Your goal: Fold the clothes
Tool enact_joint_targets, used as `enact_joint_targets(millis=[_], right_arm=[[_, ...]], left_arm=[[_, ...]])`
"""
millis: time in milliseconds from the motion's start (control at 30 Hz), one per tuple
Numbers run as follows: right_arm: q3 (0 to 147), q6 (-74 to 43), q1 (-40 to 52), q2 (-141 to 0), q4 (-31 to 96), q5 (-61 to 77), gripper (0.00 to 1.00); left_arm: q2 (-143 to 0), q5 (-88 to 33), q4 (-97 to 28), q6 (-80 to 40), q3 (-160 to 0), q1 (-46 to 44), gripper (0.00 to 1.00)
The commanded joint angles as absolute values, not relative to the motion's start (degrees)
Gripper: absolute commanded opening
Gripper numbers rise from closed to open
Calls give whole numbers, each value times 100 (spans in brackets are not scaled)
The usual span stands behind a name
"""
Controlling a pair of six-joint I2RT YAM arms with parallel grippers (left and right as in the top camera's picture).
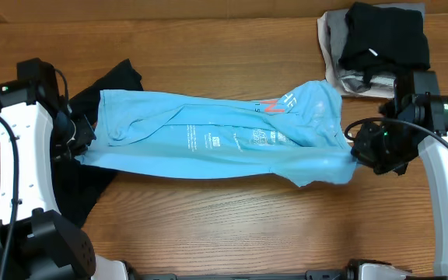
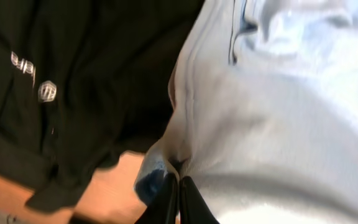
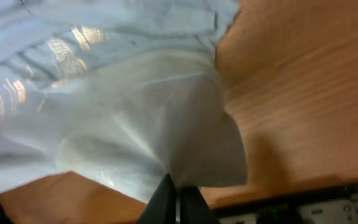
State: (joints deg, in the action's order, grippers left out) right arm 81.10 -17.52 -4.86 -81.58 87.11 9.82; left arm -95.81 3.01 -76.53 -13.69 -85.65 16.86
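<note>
I will next move my right gripper outward and down over the shirt's end by the pile and let go of the held edge, since it hangs raised on the shirt's near side.
The light blue T-shirt (image 1: 216, 138) with white and red-orange lettering is stretched sideways above the wooden table between my two grippers. My left gripper (image 1: 82, 148) is shut on its left edge; the left wrist view shows the jaws (image 2: 179, 180) pinching the blue cloth (image 2: 278, 112). My right gripper (image 1: 356, 152) is shut on its right edge; the right wrist view shows the jaws (image 3: 178, 186) pinching the cloth (image 3: 117, 99). The black long-sleeved top (image 1: 92, 167) lies crumpled under the shirt's left end, its white logo in the left wrist view (image 2: 45, 92).
A pile of folded clothes, black on grey (image 1: 376, 43), sits at the table's back right corner. The wooden table (image 1: 232, 225) shows bare in front of the shirt. The table's front edge shows in the right wrist view (image 3: 303, 199).
</note>
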Motion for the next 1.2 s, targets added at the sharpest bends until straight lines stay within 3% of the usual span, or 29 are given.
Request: enact_joint_targets(millis=[0, 567, 900, 1167], right_arm=[[8235, -1616, -523, -8189, 8348, 869, 4], [8235, -1448, -521, -9533, 7008, 1061, 4], [8232, -1302, -521, -10160, 6224, 1103, 4], [8211, -1203, -521, -10396, 5546, 1127, 4]], left_arm=[[-9592, 351, -7135, -1317, -8259, 1669, 4], [-9826, 148, -4574, -1544, -7983, 1221, 4], [-10562, 545, -4086, -1551, -7985, 869, 6], [-10881, 657, -3872, -1546, -7983, 871, 14]])
